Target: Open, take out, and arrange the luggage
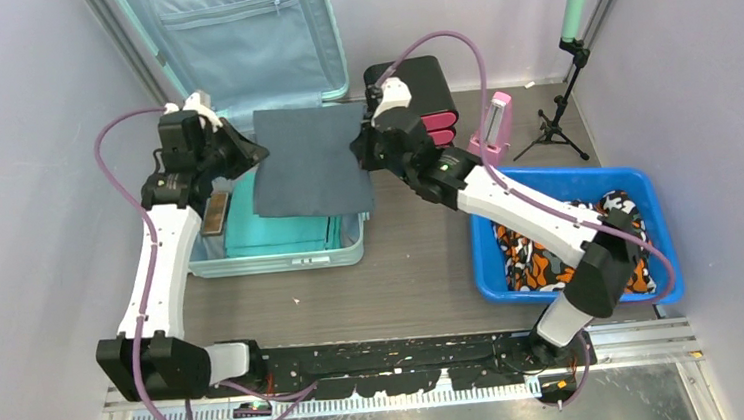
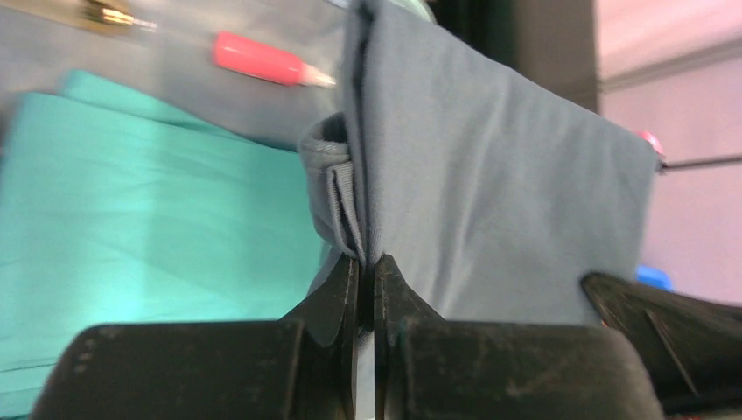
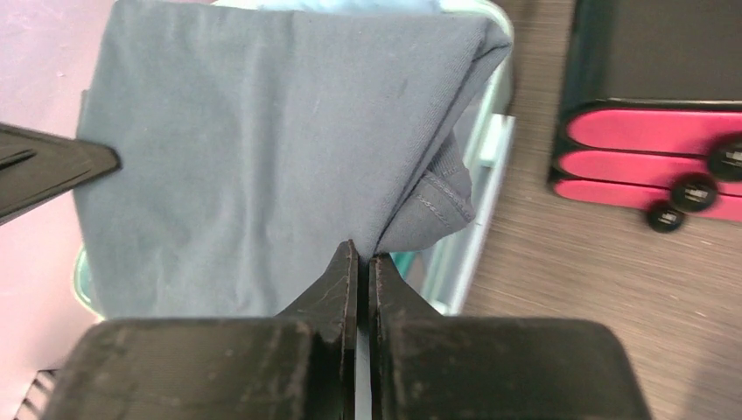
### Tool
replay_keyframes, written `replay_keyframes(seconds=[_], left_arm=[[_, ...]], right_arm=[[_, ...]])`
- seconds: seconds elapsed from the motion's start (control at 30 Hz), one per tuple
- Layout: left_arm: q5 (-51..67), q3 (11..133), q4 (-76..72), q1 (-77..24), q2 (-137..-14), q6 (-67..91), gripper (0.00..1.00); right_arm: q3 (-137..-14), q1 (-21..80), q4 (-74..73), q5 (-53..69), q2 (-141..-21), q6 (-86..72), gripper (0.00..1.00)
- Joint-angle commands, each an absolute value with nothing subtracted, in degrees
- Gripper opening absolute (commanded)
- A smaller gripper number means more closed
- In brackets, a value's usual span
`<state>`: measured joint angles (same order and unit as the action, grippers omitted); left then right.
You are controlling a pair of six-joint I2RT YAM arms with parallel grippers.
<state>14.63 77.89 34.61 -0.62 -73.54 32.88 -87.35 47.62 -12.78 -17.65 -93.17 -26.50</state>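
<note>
My left gripper will next swing across and down to release the garment on the patterned cloth point(image 1: 537, 260), which is below it, to the right in the top view.
The mint-green suitcase point(image 1: 214, 268) lies open at the left, its lid point(image 1: 234, 40) with blue lining standing upright at the back. A folded grey garment point(image 1: 306, 163) hangs stretched above its right half. My left gripper point(image 1: 254, 157) is shut on the garment's left edge point(image 2: 363, 210). My right gripper point(image 1: 358, 151) is shut on its right edge point(image 3: 385, 219). A folded teal cloth point(image 1: 259, 229) lies in the case below; it also shows in the left wrist view point(image 2: 149, 219).
A black drawer box point(image 1: 425, 100) with pink drawers stands right of the case. A blue tub point(image 1: 647, 188) holds an orange patterned cloth point(image 1: 542, 257). A pink object point(image 1: 496, 120) and a tripod stand point(image 1: 565, 104) are behind. A pink pen point(image 2: 267, 63) and a brown brush point(image 1: 214, 212) lie in the case.
</note>
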Motion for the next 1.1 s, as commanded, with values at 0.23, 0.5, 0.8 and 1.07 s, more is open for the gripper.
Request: replay_keyframes(seconds=[0.23, 0.5, 0.8, 1.07], left_arm=[[15.1, 75.4, 23.4, -21.6, -71.7, 45.4, 0.00], [5.2, 78.6, 18.7, -39.8, -79.9, 49.0, 0.00], [-2.9, 88.9, 13.9, -54.7, -95.3, 50.6, 0.00], [-3.9, 99.7, 10.7, -62.5, -108.8, 52.1, 0.00]], right_arm=[[-80.0, 43.3, -31.3, -31.3, -73.4, -28.9, 0.00], [-76.2, 36.6, -47.9, -36.4, -64.1, -32.9, 0.01], [-74.0, 23.6, -64.2, -43.1, -57.3, -37.1, 0.00], [-71.3, 9.4, -66.3, -52.4, -57.3, -35.0, 0.00]])
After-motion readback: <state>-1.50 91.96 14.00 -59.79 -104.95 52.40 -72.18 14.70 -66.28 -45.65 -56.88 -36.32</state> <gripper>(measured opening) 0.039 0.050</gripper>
